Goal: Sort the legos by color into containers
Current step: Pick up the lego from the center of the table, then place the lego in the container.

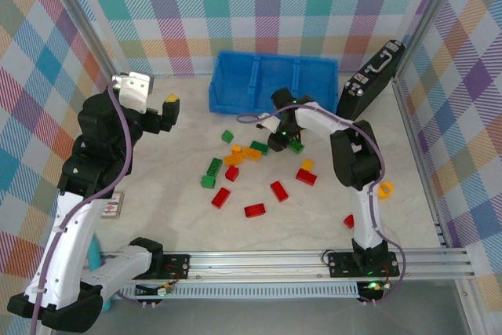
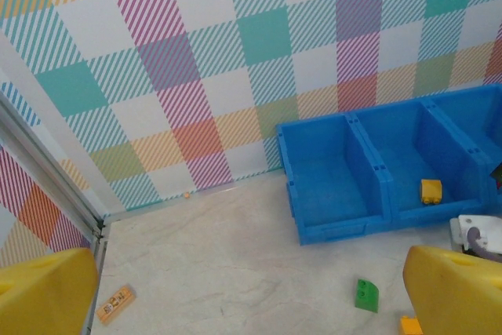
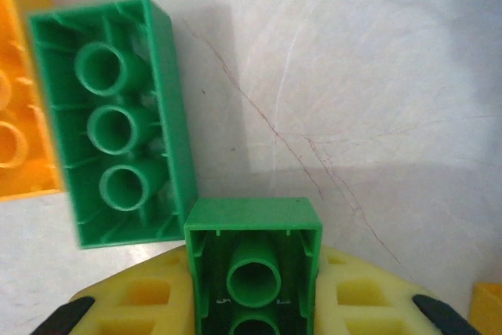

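Observation:
Next, my right gripper lifts the green lego, carries it outward over the tray's empty end section (image 1: 232, 84) and releases it, since the middle one already holds a yellow lego.
My right gripper (image 1: 292, 139) is down on the table in front of the blue tray (image 1: 235, 98), shut on a green lego (image 3: 253, 264) that sits upside down between its yellow fingers (image 3: 141, 304). A second upside-down green lego (image 3: 114, 115) lies beside it, touching its corner, next to an orange one (image 3: 16, 115). Red (image 1: 254, 210), green (image 1: 213, 167) and orange (image 1: 251, 153) legos are scattered mid-table. My left gripper (image 1: 166, 111) hangs open and empty at the left. One yellow lego (image 2: 431, 191) lies in the tray's middle compartment (image 2: 408, 154).
A black case with a handle (image 1: 371, 80) leans at the back right beside the tray. A small tan card (image 2: 115, 304) lies on the table at the left. A lone red lego (image 1: 349, 221) rests near the right arm. Checked walls close in the table.

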Action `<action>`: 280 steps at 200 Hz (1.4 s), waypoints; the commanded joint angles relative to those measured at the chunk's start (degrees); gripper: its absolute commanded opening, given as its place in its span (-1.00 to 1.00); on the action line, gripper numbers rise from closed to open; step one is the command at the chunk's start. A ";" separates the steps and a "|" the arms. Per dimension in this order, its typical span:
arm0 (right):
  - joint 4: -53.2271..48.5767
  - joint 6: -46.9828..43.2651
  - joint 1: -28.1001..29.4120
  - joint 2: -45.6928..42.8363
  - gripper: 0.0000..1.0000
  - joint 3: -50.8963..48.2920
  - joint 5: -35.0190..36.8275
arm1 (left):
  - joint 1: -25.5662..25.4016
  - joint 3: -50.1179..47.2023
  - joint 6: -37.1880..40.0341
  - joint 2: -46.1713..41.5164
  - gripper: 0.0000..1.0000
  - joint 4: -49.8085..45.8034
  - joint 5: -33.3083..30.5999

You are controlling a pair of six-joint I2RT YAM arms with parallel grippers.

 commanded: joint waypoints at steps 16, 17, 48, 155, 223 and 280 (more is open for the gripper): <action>-1.16 6.34 0.90 -6.48 -0.58 7.00 -4.65 | -0.12 -0.18 1.20 -0.47 0.99 0.99 0.41; -1.14 6.36 0.89 -6.43 -0.58 7.38 -4.66 | -0.12 -0.13 1.20 -0.46 1.00 0.97 0.47; 3.14 7.64 3.17 -3.39 -0.57 15.38 -2.87 | -0.12 -0.08 1.29 -0.66 1.00 0.68 1.15; 19.09 5.71 9.13 23.11 -0.51 46.64 13.60 | -0.12 2.86 2.58 -2.58 1.00 -2.13 0.33; 20.42 1.71 9.32 31.53 -0.34 52.51 16.42 | -0.21 2.03 3.22 -4.67 1.00 -1.35 -0.79; 19.59 2.51 9.32 31.57 -0.06 52.42 14.98 | -0.21 2.32 3.17 -4.38 1.00 -1.43 -0.43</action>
